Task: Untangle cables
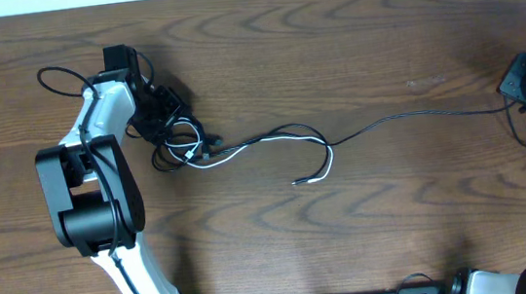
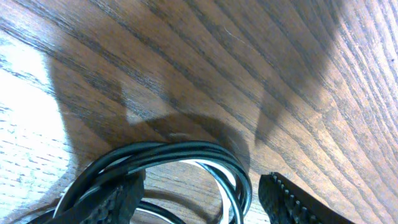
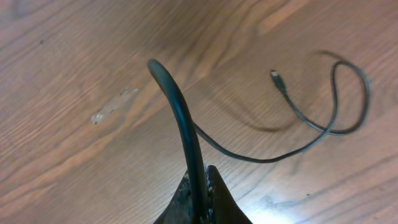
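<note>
The thin black cable is already nearly straight, so my right gripper will go left in the overhead view, toward the knot (image 1: 182, 145), and open.
The cables lie as a knot of black loops (image 1: 176, 137) at the left. A white cable (image 1: 272, 142) winds out of the knot to a loose end at mid-table, and a thin black cable (image 1: 417, 116) stretches from it to the right. My left gripper (image 1: 162, 114) stands open over the knot. In the left wrist view the black and white coils (image 2: 186, 152) pass between its fingers (image 2: 292, 202) unsqueezed. My right gripper (image 1: 519, 83) is shut on the thin black cable (image 3: 183, 124), whose slack loops away to a small plug end (image 3: 274, 75).
The wooden table (image 1: 330, 42) spreads all round. Its far edge meets a white wall strip at the top. A thicker black arm wire (image 1: 60, 78) loops behind the left arm. Both arm bases stand along the near edge.
</note>
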